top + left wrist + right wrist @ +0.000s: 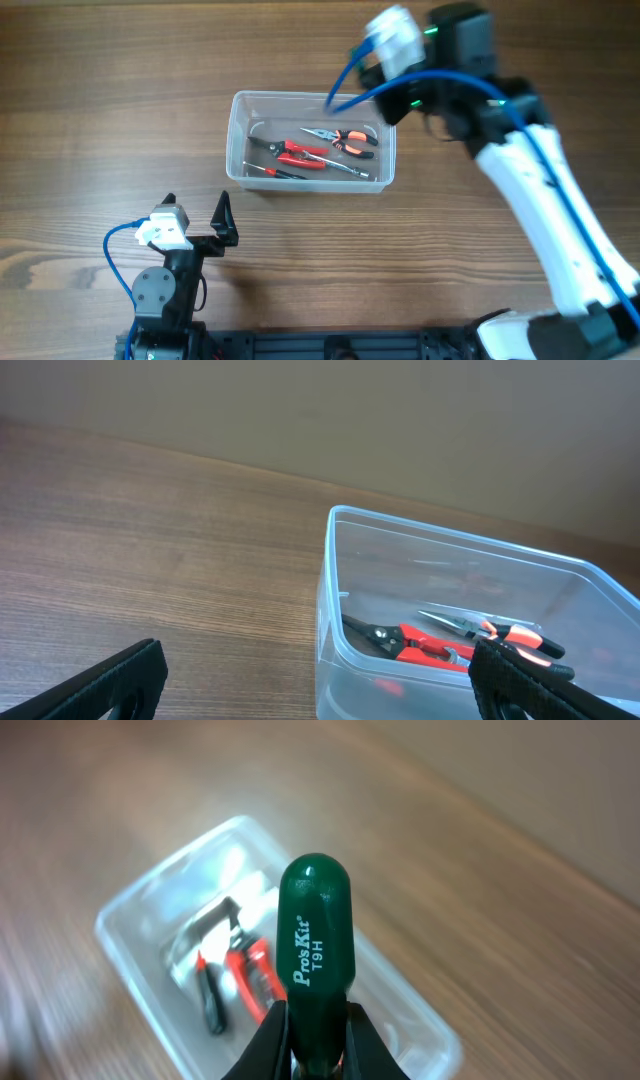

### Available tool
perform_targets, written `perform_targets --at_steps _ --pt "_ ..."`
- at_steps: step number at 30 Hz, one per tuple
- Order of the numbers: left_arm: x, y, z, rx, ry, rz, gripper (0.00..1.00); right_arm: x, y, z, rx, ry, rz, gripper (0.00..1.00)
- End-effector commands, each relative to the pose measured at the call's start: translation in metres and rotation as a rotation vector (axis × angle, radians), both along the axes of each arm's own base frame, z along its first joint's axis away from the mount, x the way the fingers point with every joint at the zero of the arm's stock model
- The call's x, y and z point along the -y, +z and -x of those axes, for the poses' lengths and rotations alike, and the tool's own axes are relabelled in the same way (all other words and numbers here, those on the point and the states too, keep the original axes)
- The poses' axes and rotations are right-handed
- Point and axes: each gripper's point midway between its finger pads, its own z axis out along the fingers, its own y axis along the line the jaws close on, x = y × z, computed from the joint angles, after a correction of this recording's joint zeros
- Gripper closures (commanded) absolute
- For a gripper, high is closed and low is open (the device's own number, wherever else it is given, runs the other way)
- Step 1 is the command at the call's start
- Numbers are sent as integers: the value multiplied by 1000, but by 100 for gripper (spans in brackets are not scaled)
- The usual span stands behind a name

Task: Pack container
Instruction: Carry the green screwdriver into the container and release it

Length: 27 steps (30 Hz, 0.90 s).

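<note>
My right gripper lowers toward the left in the overhead view, over the pliers' gripping ends inside the container, next. It releases the green-handled screwdriver there, as that still hangs high.
The clear container [240, 100] sits mid-table. It holds orange-handled pliers [347, 140], red cutters [301, 153] and a thin screwdriver [275, 171]. My right gripper [318, 1032] is shut on a green-handled screwdriver [315, 935] and holds it aslant in the air above the container [130, 955]. In the overhead view the right gripper [392, 85] hangs over the container's far right corner, and the green handle is mostly hidden there. My left gripper [197, 210] is open and empty, in front of the container's left end. In the left wrist view the left gripper [315, 690] faces the container's near corner [330, 560].
The wooden table [100, 120] spreads round the container. The right arm [540, 190] runs diagonally from the right front to the container. The left arm's base [160, 290] stands at the front edge. The red cutters [410, 642] and orange pliers [505, 628] show through the container's wall.
</note>
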Motion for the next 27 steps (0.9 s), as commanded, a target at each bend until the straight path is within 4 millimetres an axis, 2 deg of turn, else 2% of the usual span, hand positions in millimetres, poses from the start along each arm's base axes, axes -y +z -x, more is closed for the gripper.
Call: perform_targets --at_steps 1,2,5,8,11,13,14,15,16,19,21,25,27 --pt "-2 -2 0 -2 10 12 0 -28 -61 4 40 298 175 96" --pt "-2 -2 0 -2 10 12 0 -30 -82 -2 36 335 217 96" --pt "-2 -2 0 -2 10 12 0 -32 -116 -12 -12 335 246 96" --pt "-2 -2 0 -2 10 12 0 -35 -147 -15 -71 345 261 95" --pt "-2 -2 0 -2 10 12 0 -37 -167 -14 -111 352 270 95" --pt "-2 -2 0 -2 10 12 0 -37 -173 -14 -122 353 274 94" --pt "-2 -2 0 -2 10 12 0 -37 -173 -14 -128 346 271 62" --pt "-2 -2 0 -2 10 12 0 -37 -173 -15 -134 332 265 43" --pt "-2 -2 0 -2 10 12 0 -38 -171 -17 -138 304 254 0" --pt "-2 -2 0 -2 10 12 0 -35 -153 -26 -135 194 225 0" --pt "-2 -2 0 -2 10 12 0 -33 -129 -31 -129 107 184 0" --pt "-2 -2 0 -2 10 12 0 -31 -54 -29 -66 -9 58 0" --pt "-2 -2 0 -2 10 12 0 -28 -6 -22 -45 -97 -54 0"
